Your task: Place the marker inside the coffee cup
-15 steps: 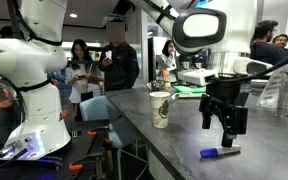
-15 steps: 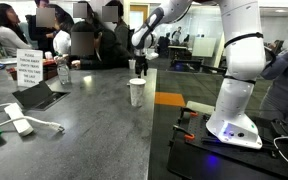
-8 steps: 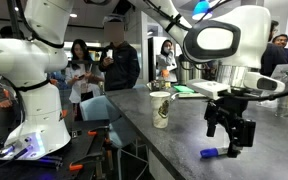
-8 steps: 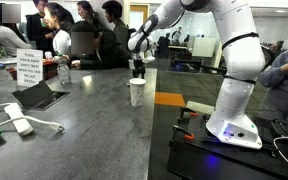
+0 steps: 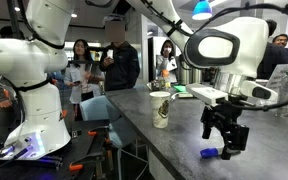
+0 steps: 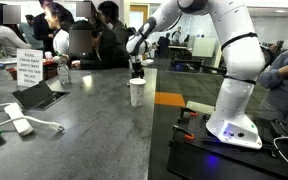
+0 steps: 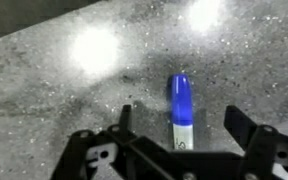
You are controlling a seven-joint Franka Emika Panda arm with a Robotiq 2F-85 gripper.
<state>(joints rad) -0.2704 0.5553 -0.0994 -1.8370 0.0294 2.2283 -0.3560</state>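
I will move my gripper down and close it to grab the marker by its blue cap [image 5: 210, 153] [image 7: 182, 102], because the marker is lined up between my open fingers.
The marker [image 7: 180, 110], white barrel with a blue cap, lies flat on the grey speckled counter. In the wrist view it sits between my two open fingers, not touched. In an exterior view only its blue end [image 5: 210, 154] shows beside my gripper [image 5: 224, 146], which hangs low over it, fingers close to the counter. The coffee cup [image 5: 160, 109], off-white paper with a dark green print, stands upright on the counter a short way from the gripper. It also shows in an exterior view [image 6: 136, 92], with my gripper [image 6: 137, 70] just behind it.
A black flap stands open in the counter. A water bottle [image 6: 63, 70], a printed sign [image 6: 30, 66] and a white cabled device [image 6: 20, 125] sit on the counter. My own white robot arm [image 5: 29, 75] stands beside the counter. People stand in the background. The counter edge [image 5: 134, 140] is near the cup.
My gripper has come down and moved over the marker, now covering most of it in an exterior view. The marker and cup have not moved.
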